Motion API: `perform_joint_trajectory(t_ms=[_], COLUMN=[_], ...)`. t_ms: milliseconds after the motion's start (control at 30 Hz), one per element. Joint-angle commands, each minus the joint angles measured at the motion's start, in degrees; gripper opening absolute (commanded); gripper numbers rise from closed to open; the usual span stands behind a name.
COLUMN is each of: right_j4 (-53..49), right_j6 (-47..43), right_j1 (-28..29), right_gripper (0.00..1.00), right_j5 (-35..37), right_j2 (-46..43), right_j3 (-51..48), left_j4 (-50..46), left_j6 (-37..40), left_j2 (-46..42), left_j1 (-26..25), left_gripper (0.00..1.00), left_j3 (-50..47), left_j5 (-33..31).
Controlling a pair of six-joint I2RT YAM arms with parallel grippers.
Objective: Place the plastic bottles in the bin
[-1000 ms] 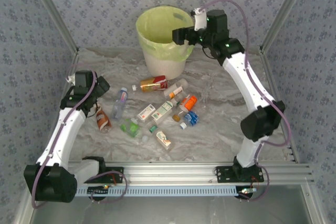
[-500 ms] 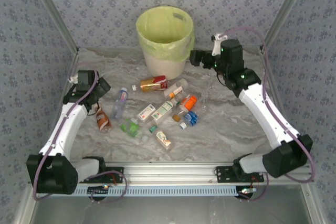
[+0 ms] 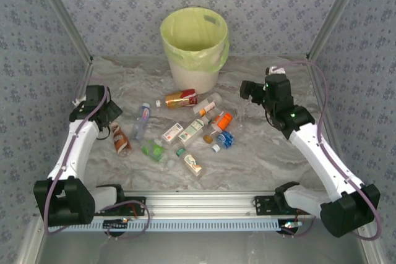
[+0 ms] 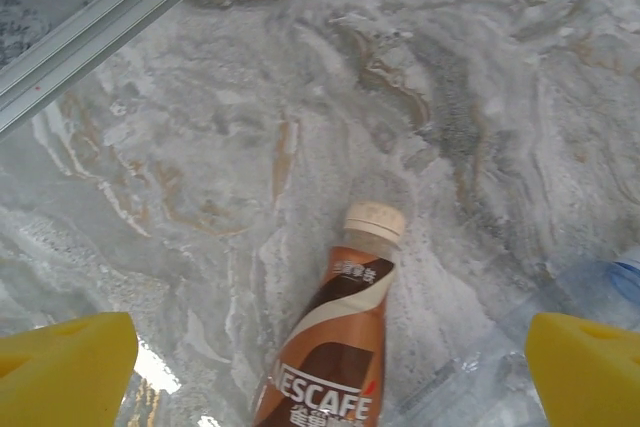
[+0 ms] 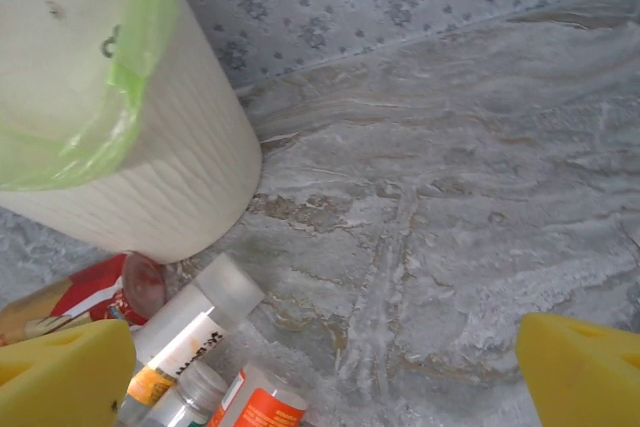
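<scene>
My left gripper moves down and back onto the brown Nescafe bottle's labelled body (image 3: 122, 140) (image 4: 335, 352) next. The brown Nescafe bottle lies lower and nearer the base than my open fingers.
The bin (image 3: 193, 47), white with a yellow-green liner, stands at the back middle of the table; its ribbed wall (image 5: 120, 137) shows in the right wrist view. Several plastic bottles (image 3: 185, 129) lie scattered in front of it. My left gripper (image 3: 110, 111) hangs open over a brown Nescafe bottle (image 4: 338, 342) lying between its yellow fingertips (image 4: 65, 367); that bottle (image 3: 120, 140) is the leftmost one. My right gripper (image 3: 249, 89) is open and empty, to the right of the bin, above bare table, with a white-capped bottle (image 5: 195, 315) and an orange bottle (image 5: 262, 399) at its left.
A red-labelled bottle (image 3: 181, 97) lies just in front of the bin. A clear bottle with a blue label (image 3: 142, 120) lies right of the brown one. Patterned walls and metal posts (image 3: 62, 23) enclose the marble table (image 3: 278, 153); a rail (image 3: 204, 202) runs along the near edge.
My right arm has swung away from over the bin, to the right and down toward the table. My left gripper has shifted slightly left and nearer. The bottles have not moved.
</scene>
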Motion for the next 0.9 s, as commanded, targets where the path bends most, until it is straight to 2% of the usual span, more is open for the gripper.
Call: perform_joint_trajectory(t_ms=[0,100,200,367,567,767,867], right_j4=[4.8,7.6,5.6,2.3,2.2,1.7,0.7], right_j6=[6.0,8.0,8.0,3.4,3.8,2.8,3.1], right_j1=[-0.5,-0.6,-1.0,-1.3,-1.4,-1.5,-1.5], right_gripper=[1.00,1.00,1.00,1.00,1.00,1.00,1.00], right_j5=[3.8,4.8,5.3,1.0,1.0,-2.8,-2.7], right_j2=[-2.9,-3.6,-3.5,-3.8,-3.4,-1.5,-0.6], right_j3=[-3.4,-6.1,-5.4,-3.0,-2.7,-0.9,0.1], left_j4=[-1.4,3.0,5.9,7.8,11.3,11.6,13.3], left_j6=[0.0,2.9,4.6,3.7,1.4,-0.1,-0.4], left_j2=[1.0,3.5,6.5,7.8,7.7,9.8,10.9], left_j1=[2.3,2.9,3.0,2.9,2.8,2.6,2.6], left_gripper=[1.00,1.00,0.99,1.00,0.98,0.92,0.86], left_j3=[-2.2,-3.8,-4.5,-8.1,-13.8,-15.3,-15.8], left_j5=[4.8,12.2,17.7,18.6,20.4,17.6,17.8])
